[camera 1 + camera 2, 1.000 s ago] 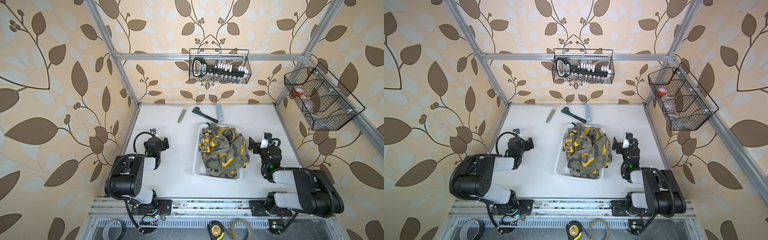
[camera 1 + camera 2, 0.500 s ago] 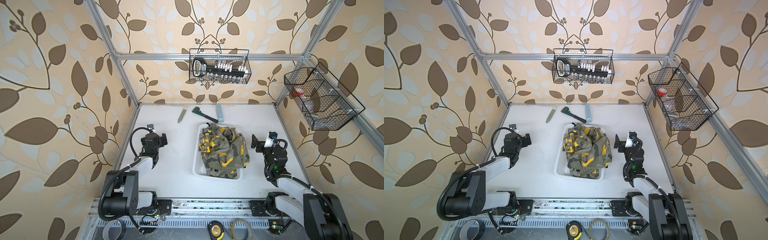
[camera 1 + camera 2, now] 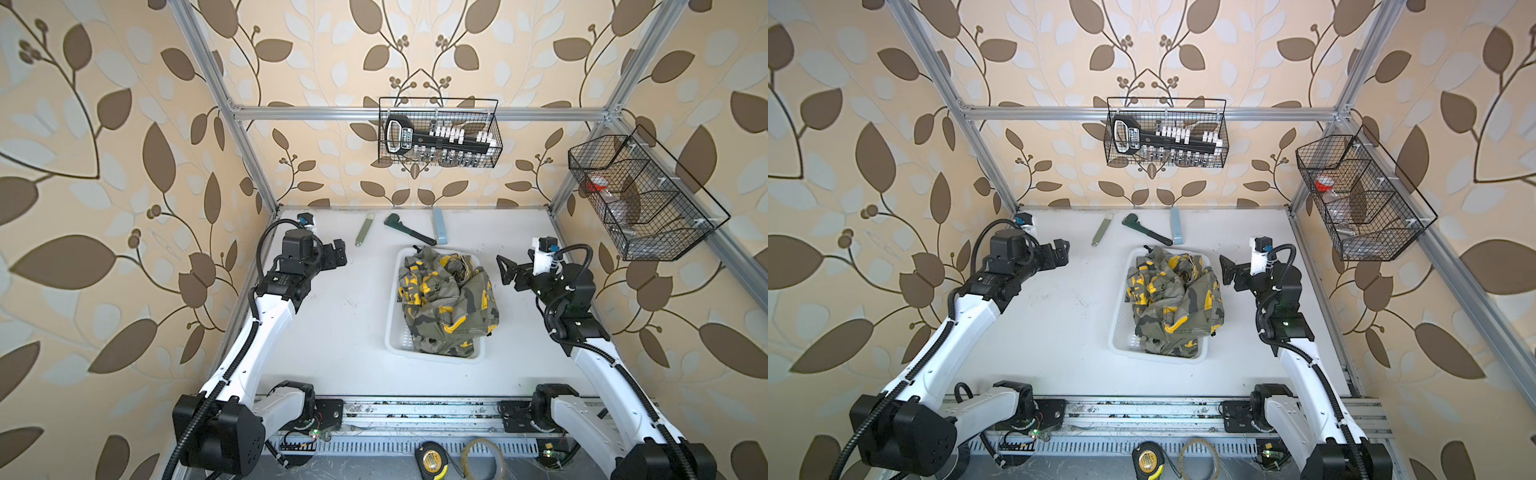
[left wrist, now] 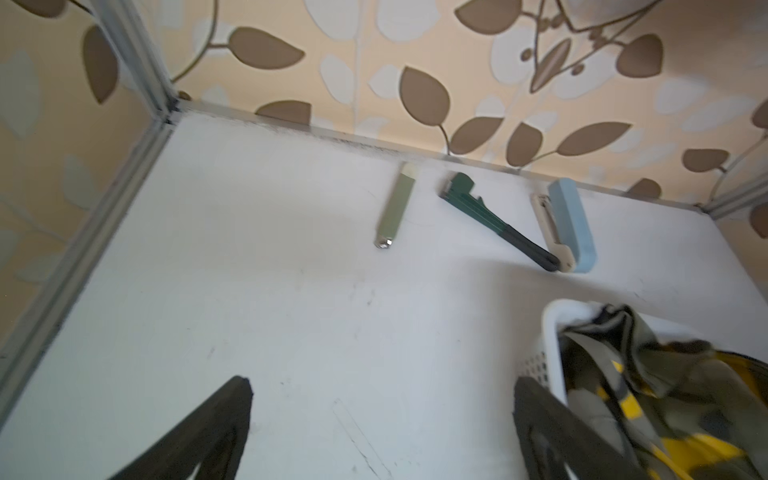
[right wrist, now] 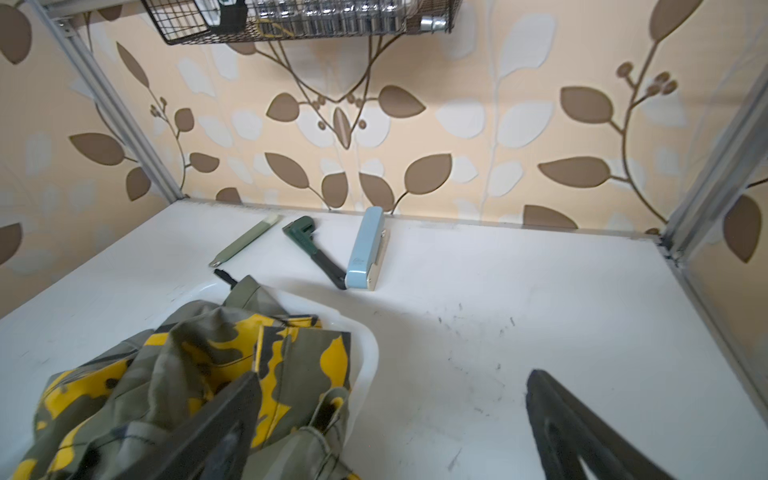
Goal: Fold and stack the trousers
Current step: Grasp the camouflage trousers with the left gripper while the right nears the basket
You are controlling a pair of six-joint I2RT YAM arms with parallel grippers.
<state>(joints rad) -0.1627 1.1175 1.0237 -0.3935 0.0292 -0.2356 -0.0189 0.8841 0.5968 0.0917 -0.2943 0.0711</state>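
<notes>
I will swing my left gripper over the basket and lower it onto the heap's middle, since the trousers lie in the basket, lower down and to the gripper's right.
The trousers are a crumpled heap of olive camouflage cloth with black and yellow patches, filling a white plastic basket at mid-table. My left gripper hovers open well to the left of the basket, with only bare table between its fingers in the left wrist view. My right gripper hangs open just right of the basket. In the right wrist view one finger overlaps the trousers. Neither holds anything.
Along the back wall lie a grey-green flat tool, a dark green pipe wrench and a pale blue stapler. Wire baskets hang on the back wall and the right wall. A tape measure sits below the front rail.
Both arms have unfolded from low near the front rail, lifting and carrying the grippers toward the back. Both grippers stayed open. The trousers have not moved.
</notes>
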